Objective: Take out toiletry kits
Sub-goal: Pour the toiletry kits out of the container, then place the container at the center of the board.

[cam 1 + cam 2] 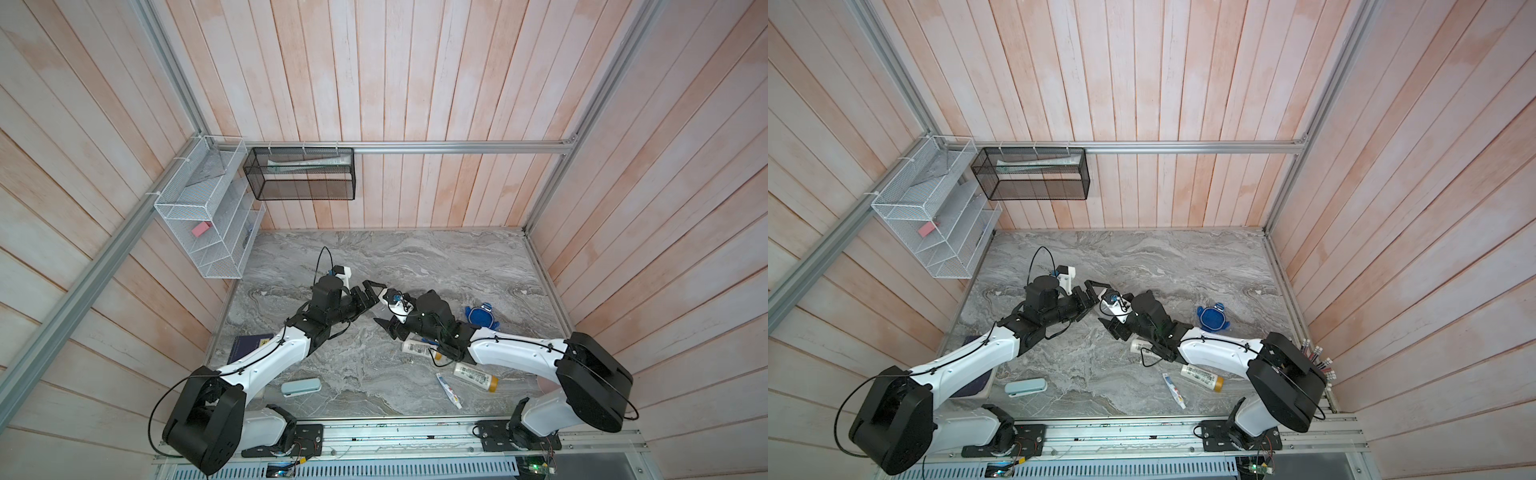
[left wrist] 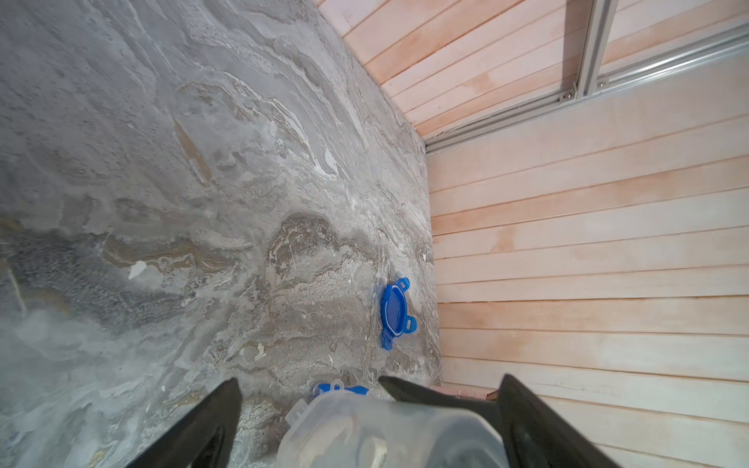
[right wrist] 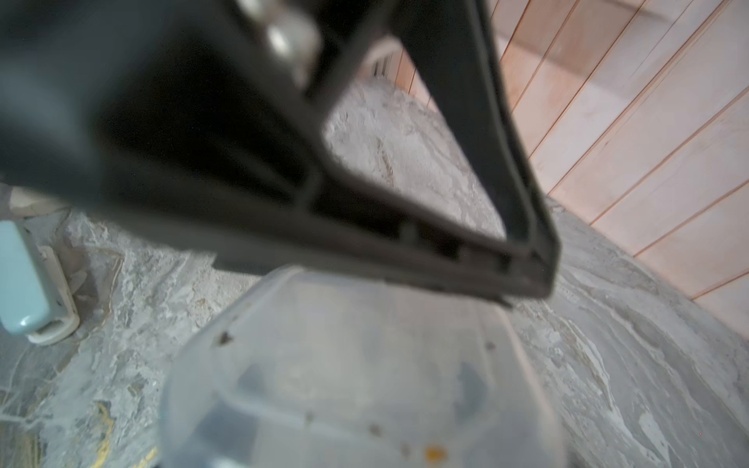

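Observation:
The toiletry kits already lie on the counter, so my right gripper will tip downward next, lower the clear jar (image 2: 385, 429) onto the bare marble below and release it.
A clear plastic jar (image 2: 385, 429) is held above the marble counter between the two arms, and my right gripper (image 1: 384, 311) is shut on it. In the right wrist view the jar (image 3: 356, 364) fills the foreground, with dark finger shapes showing through its walls. My left gripper (image 1: 380, 296) is open around the jar's other end, with a gap at one finger (image 2: 219, 421). On the counter by the right arm lie the toiletry kits: a white amber-capped bottle (image 1: 476, 377), a second bottle (image 1: 415, 345) partly under the arm, and a small toothpaste tube (image 1: 449, 390).
A blue clip lid (image 1: 482, 319) lies near the right wall. A pale blue stapler (image 1: 301, 387) rests at the front, with a dark book (image 1: 249, 347) under the left arm. On the walls at the back left hang a white wire basket (image 1: 208, 216) and a black one (image 1: 299, 172).

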Available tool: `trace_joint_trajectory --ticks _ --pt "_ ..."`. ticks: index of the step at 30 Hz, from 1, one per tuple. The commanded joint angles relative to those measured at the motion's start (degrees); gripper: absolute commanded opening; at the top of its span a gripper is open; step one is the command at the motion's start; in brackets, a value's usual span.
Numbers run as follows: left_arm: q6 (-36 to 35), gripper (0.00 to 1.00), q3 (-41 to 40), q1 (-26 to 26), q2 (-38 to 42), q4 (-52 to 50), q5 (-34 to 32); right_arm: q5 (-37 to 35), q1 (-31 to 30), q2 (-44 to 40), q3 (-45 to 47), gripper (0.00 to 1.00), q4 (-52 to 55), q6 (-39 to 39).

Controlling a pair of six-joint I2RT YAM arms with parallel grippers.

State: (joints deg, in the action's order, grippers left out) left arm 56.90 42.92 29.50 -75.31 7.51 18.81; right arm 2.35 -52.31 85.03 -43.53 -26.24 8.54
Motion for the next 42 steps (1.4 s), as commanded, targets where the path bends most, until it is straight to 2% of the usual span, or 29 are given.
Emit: trace_joint_trajectory --ticks 1,9,18,21,24,29,32,37,42 --pt "-1.81 1.00 2.01 1.77 -0.63 -3.01 -2.08 -1.71 0.09 -1.21 1.92 0.44 -11.11 -1.63" --pt "-1.75 1.00 1.91 1.75 1.44 -4.99 -4.43 -1.18 0.08 -3.16 2.63 0.44 -11.22 -2.18" --pt "-1.63 1.00 -0.51 -0.58 5.70 -7.51 -5.91 -6.95 0.00 -6.64 -0.86 0.43 4.42 -2.83" --pt "-1.27 1.00 -2.24 -2.16 8.04 -8.11 -6.12 -11.22 -0.06 -5.66 -2.94 0.44 9.71 -2.37" --pt "-1.35 1.00 -3.31 -3.25 9.82 -9.30 -6.35 -17.17 0.02 -1.90 -7.58 0.45 17.02 -1.83" --pt "-1.36 1.00 -5.36 -4.57 12.98 -11.19 -7.06 -31.13 -0.16 8.79 -20.63 0.45 34.23 -0.70" --pt "-1.45 1.00 -6.41 -5.52 14.10 -12.20 -6.73 -35.36 -0.16 13.75 -24.76 0.45 38.44 0.63" --pt "-1.62 1.00 -7.60 -6.53 15.23 -13.45 -5.97 -36.65 -0.11 21.47 -31.26 0.48 43.77 3.37" --pt "-1.44 1.00 -8.86 -7.17 16.45 -13.72 -5.88 -33.50 1.14 24.54 -34.46 0.48 43.35 3.54"
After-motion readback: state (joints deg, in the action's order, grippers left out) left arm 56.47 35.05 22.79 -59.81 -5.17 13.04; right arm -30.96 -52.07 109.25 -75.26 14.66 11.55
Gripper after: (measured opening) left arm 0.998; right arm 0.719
